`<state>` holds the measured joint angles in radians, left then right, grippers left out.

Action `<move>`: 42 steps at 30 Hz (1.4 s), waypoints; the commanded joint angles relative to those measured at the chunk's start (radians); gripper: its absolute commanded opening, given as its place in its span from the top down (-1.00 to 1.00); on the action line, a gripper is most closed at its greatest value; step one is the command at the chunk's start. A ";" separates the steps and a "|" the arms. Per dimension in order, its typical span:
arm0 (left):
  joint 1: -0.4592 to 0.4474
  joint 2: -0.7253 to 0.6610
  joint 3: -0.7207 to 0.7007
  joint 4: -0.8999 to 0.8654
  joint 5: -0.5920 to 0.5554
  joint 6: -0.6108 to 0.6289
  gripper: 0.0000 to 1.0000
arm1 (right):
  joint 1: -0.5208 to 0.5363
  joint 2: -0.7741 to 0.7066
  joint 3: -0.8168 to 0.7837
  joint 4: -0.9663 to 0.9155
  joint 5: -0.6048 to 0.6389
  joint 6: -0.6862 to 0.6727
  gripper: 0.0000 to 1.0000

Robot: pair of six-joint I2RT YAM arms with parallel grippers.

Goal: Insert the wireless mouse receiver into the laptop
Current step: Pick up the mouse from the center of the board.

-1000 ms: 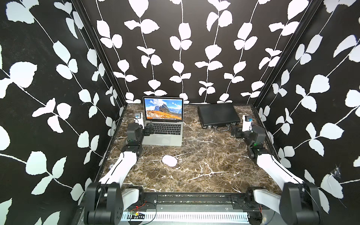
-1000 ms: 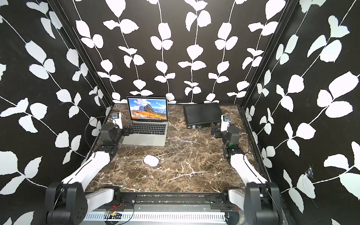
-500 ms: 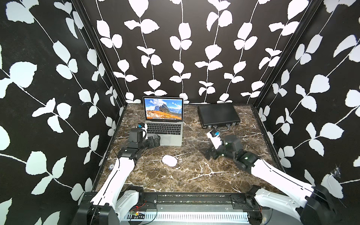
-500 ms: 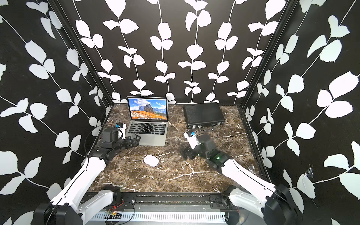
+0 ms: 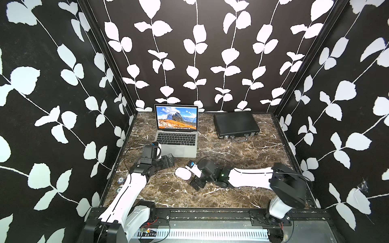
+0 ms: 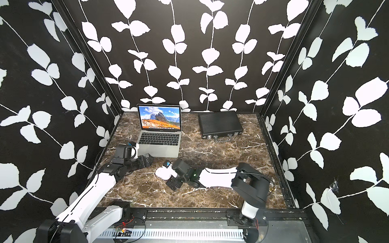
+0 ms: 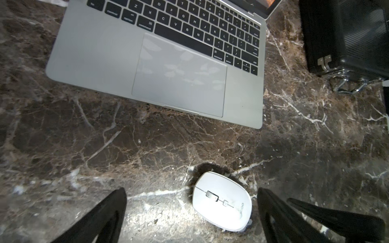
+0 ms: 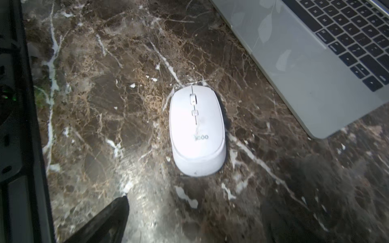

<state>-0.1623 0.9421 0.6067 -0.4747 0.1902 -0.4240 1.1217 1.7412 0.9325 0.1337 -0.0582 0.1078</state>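
Observation:
My right gripper needs to lower toward the mouse next and onto its rounded rear end (image 5: 188, 175) (image 8: 198, 157), with my fingers on either side of it, because that end faces my open fingers.
The white wireless mouse (image 5: 182, 173) (image 6: 163, 173) lies top up on the marble table, in front of the laptop. The open silver laptop (image 5: 177, 147) (image 6: 160, 148) stands at the back left with its screen lit. My left gripper (image 5: 169, 161) (image 7: 190, 202) hovers open just left of the mouse (image 7: 222, 201), near the laptop's front left corner. My right gripper (image 5: 194, 179) (image 8: 200, 210) is open just right of the mouse (image 8: 196, 130), pointing at it without touching. The receiver is not visible in any view.
A flat black ribbed case (image 5: 235, 124) (image 6: 219, 123) with a handle lies at the back right. Leaf-patterned walls close in the table on three sides. A black rail (image 5: 210, 212) runs along the front edge.
My right arm swung from the back right by the case to the front centre beside the mouse. My left arm came forward from the laptop's left side toward the mouse. Both grippers stayed open.

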 commanded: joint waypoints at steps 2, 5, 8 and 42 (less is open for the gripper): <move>-0.003 -0.019 0.025 -0.068 -0.052 -0.010 -0.97 | 0.007 0.105 0.064 0.067 0.018 -0.031 -0.99; -0.003 -0.018 0.030 -0.067 -0.055 -0.008 -0.97 | -0.004 0.140 0.084 0.061 0.056 -0.048 -1.00; -0.003 -0.003 0.031 -0.053 -0.045 -0.006 -0.97 | -0.027 0.173 0.097 0.076 0.019 -0.043 -0.99; -0.073 -0.079 0.049 0.526 0.262 0.100 -0.97 | -0.383 -0.223 0.109 -0.036 -0.616 0.278 0.32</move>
<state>-0.2058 0.8898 0.6235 -0.1673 0.3489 -0.3962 0.8013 1.5742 1.0122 0.1795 -0.4438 0.2829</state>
